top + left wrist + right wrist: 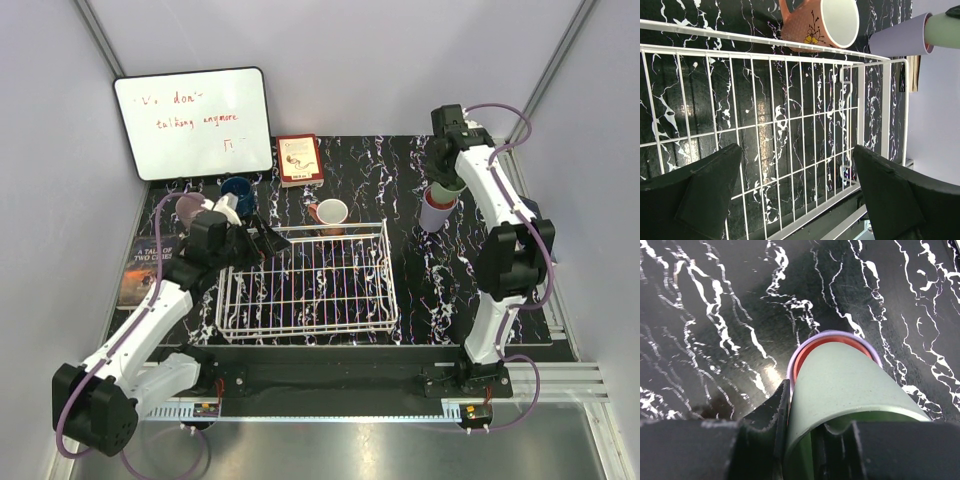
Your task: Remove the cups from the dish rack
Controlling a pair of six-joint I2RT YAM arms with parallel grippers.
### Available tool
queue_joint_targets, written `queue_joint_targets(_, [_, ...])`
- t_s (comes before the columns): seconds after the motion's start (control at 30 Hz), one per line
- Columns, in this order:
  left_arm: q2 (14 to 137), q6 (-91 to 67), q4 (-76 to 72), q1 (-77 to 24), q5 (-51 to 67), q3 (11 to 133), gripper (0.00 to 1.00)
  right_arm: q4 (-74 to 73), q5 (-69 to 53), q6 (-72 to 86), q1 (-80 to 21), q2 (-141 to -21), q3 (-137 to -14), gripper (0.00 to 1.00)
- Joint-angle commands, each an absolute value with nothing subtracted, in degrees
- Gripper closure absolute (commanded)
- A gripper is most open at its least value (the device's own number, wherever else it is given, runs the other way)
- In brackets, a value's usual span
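Observation:
The light green cup is still only partway in, so my right gripper should next lower it deeper into the nested pink cup below my right gripper and let go of the light green cup's side.
The white wire dish rack (pixel 305 280) stands mid-table with no cup showing inside it. My left gripper (pixel 268 240) is open and empty over the rack's far left corner; in the left wrist view (pixel 797 195) the rack grid (pixel 790 115) shows between its fingers. A terracotta cup (pixel 330 213) with a white inside stands upright at the rack's far rim, also in the left wrist view (pixel 815 25). My right gripper (pixel 447 180) is shut on the wall of a light green cup (pixel 850 385) and holds it in the mouth of a lavender cup (pixel 840 334) that has a pink cup (pixel 802 355) nested inside.
A dark blue cup (pixel 238 190) and a mauve cup (pixel 190 208) stand at the back left beside my left arm. A whiteboard (pixel 195 122) leans on the back wall, with a small red-edged book (pixel 299 160) next to it. Another book (pixel 145 268) lies at the left edge.

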State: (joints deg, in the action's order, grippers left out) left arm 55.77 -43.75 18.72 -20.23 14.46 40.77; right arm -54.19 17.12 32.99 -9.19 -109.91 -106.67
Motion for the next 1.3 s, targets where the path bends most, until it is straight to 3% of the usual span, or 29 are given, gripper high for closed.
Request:
queue_joint_targets(0.0, [56.4, -42.8, 18.1, -20.2, 13.9, 42.5, 0.03, -51.2, 15.6, 32.3, -8.5, -111.7, -105.3, 1.0])
queue_joint_targets(0.1, [56.7, -42.9, 18.0, -20.2, 14.0, 42.4, 0.03, -50.5, 13.3, 32.1, -8.3, -113.0, -105.2, 1.0])
queue_joint_targets(0.2, [56.9, -42.8, 18.1, -20.2, 14.1, 42.4, 0.03, -50.1, 12.1, 31.8, -8.3, -113.7, -105.6, 0.87])
queue_joint_targets(0.23, [57.0, -42.8, 18.1, -20.1, 14.2, 42.5, 0.03, -50.0, 12.0, 31.5, -8.3, -113.8, -105.7, 0.77])
queue_joint_targets(0.43, [56.9, -42.6, 18.1, -20.2, 13.7, 42.6, 0.03, -48.6, 11.6, 31.5, -8.3, -109.8, -106.1, 0.61])
queue_joint_targets(0.7, [56.1, -42.5, 18.1, -20.1, 13.4, 42.6, 0.03, -41.8, 8.9, 32.0, -9.3, -96.6, -102.5, 0.24])
queue_joint_targets(0.8, [55.8, -42.5, 18.3, -20.2, 13.4, 42.7, 0.03, -41.3, 8.6, 31.4, -10.7, -92.6, -101.4, 0.17])
queue_joint_targets(0.9, [55.0, -42.3, 18.5, -20.2, 13.2, 42.7, 0.03, -36.1, 3.6, 29.8, -12.3, -84.7, -95.2, 0.17])
queue_joint_targets(1.03, [54.1, -40.0, 20.8, -20.7, 11.3, 43.6, 0.03, -10.5, -10.7, 31.5, -14.1, -69.0, -69.8, 0.16])
queue_joint_targets(1.13, [54.1, -36.0, 26.9, -22.7, 4.9, 46.6, 0.02, -5.8, -9.4, 29.9, -19.7, -60.0, -60.1, 0.1])
queue_joint_targets(1.27, [54.8, -31.2, 34.3, -27.2, -9.5, 52.1, 0.01, -6.8, 5.6, 23.6, -34.6, -52.5, -53.7, 0.02])
